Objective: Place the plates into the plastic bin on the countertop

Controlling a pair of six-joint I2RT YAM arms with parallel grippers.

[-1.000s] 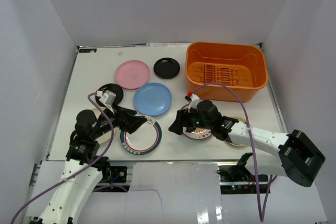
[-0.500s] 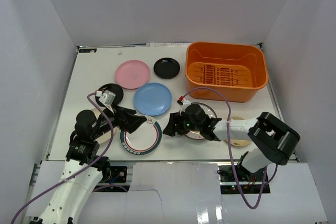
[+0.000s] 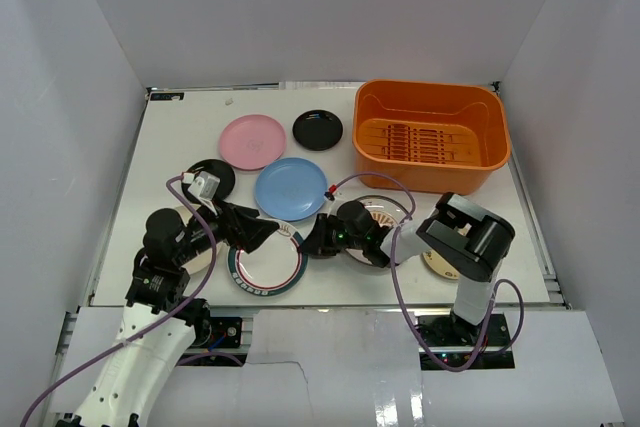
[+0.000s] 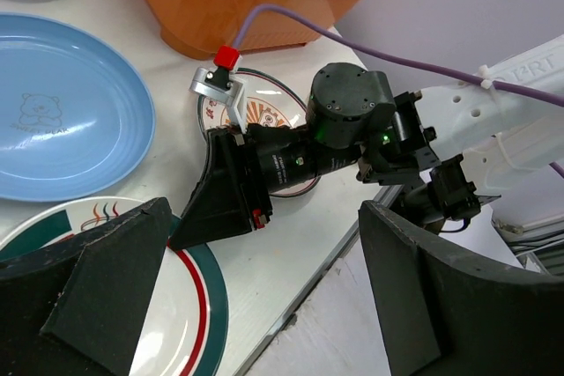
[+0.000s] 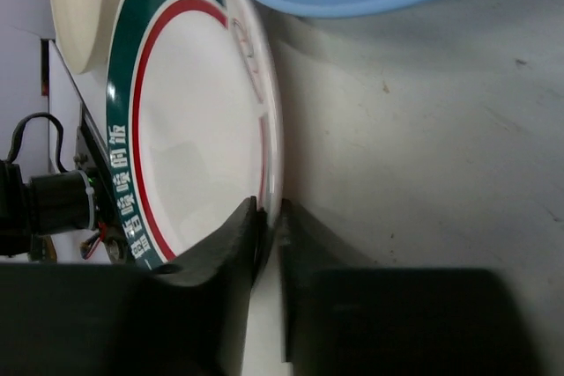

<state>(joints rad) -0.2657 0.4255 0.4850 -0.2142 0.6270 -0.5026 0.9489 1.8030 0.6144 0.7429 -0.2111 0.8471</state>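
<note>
I will next lift my right gripper over the bin's bare bottom, outward and to the bin's right in the top view. Then I will lower it and release the white plate.
The white plate with a green rim (image 3: 268, 263) lies at the front of the countertop (image 3: 180, 137). My right gripper (image 3: 308, 239) lies low at its right edge, shut on the rim (image 5: 271, 217). My left gripper (image 3: 258, 234) hovers open over the same plate (image 4: 189, 305), holding nothing. The light blue plate (image 3: 290, 188), the pink plate (image 3: 252, 140) and a black plate (image 3: 318, 129) lie behind. A second black plate (image 3: 213, 177) and a cream plate (image 3: 195, 252) are partly hidden by the left arm. The sunburst plate (image 3: 385, 215) lies under the right arm. The orange plastic bin (image 3: 430, 135) holds no plate.
Another cream plate (image 3: 440, 265) lies at the front right, under the right arm's elbow. White walls enclose the countertop on three sides. The right arm's purple cable (image 3: 375, 182) loops over the sunburst plate. The table's front edge (image 4: 308, 244) runs close beside both grippers.
The right arm has swung left from the sunburst plate to the green-rimmed plate, and its jaws have closed on that rim. The left arm has stayed still.
</note>
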